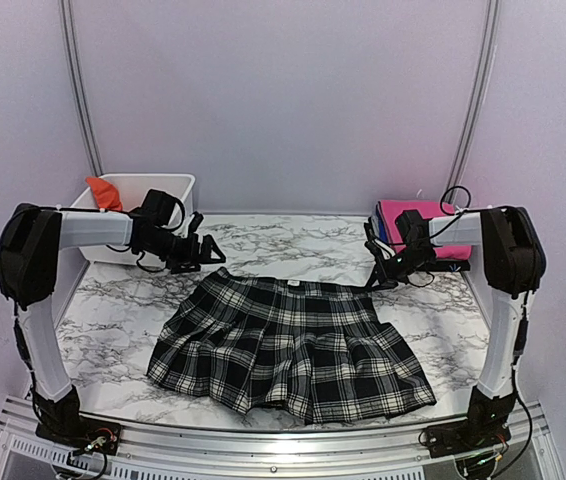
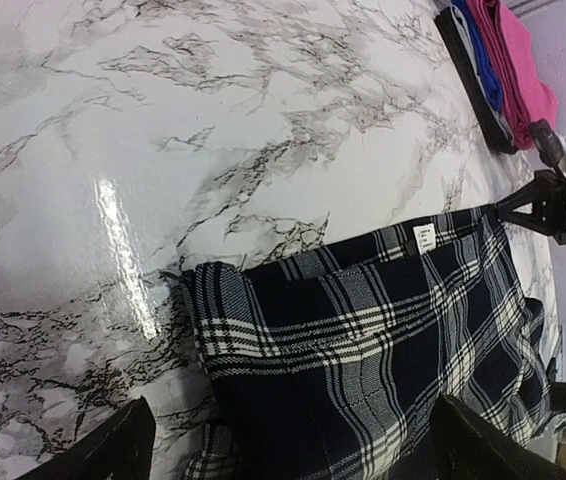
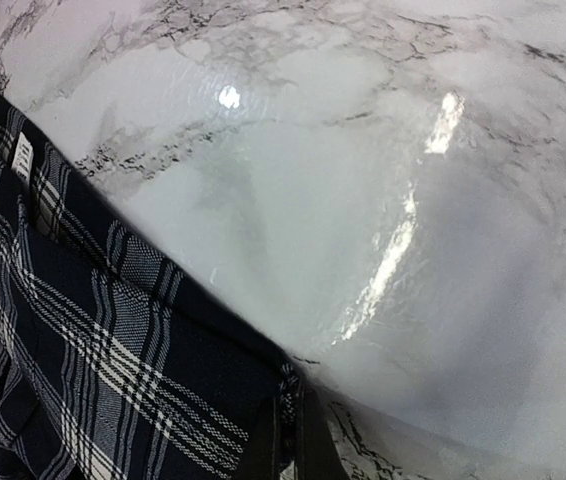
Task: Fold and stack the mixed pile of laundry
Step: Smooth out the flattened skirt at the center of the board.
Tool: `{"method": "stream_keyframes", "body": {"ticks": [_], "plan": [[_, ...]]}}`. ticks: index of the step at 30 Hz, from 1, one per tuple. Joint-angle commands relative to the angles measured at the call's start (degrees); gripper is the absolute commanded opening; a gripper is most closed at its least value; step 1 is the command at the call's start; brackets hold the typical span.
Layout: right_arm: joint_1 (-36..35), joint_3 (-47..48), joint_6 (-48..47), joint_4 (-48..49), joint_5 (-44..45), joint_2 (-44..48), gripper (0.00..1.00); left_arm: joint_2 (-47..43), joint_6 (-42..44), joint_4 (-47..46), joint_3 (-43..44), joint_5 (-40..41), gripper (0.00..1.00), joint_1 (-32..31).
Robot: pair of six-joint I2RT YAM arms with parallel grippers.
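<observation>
I will next lower my left gripper's fingers to the right in the top view, toward the waistband's free corner [image 1: 223, 275] [image 2: 227, 310] below, as the waistband's other corner is pinched.
The black-and-white plaid garment [image 1: 288, 345], pleated like a skirt, lies spread flat on the marble table, waistband at the far side. My left gripper [image 1: 203, 255] is open and hovers over the waistband's left corner [image 2: 203, 290]; its fingers straddle the cloth [image 2: 383, 340] without holding it. My right gripper [image 1: 375, 283] is shut on the waistband's right corner [image 3: 285, 385], with cloth pinched between the fingers [image 3: 263, 450]. The orange t-shirt [image 1: 103, 192] lies crumpled in the white bin.
The white plastic bin [image 1: 168, 181] stands at the back left, just behind my left arm. A folded pink garment on a dark stack [image 1: 428, 225] sits at the back right, behind my right gripper; it also shows in the left wrist view [image 2: 518, 60].
</observation>
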State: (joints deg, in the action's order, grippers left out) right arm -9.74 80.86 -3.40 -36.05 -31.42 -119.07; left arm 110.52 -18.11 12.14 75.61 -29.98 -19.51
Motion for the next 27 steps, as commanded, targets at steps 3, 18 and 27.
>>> {"method": "stream_keyframes", "body": {"ticks": [3, 18, 27], "plan": [[0.2, 2.7, -0.8, -1.0, 1.2, -1.0, 0.00, 1.0, 9.9, 8.2, 2.3, 5.2, 0.99, -3.1], [4.9, -3.2, 2.5, 0.6, -10.5, 3.4, 0.61, 13.9, 9.0, 10.8, 11.2, 5.2, 0.76, -6.2], [2.7, -9.1, -0.6, 1.5, -10.1, 1.7, 0.65, 15.6, 6.7, 10.4, 11.0, 3.4, 0.27, -5.6]]}}
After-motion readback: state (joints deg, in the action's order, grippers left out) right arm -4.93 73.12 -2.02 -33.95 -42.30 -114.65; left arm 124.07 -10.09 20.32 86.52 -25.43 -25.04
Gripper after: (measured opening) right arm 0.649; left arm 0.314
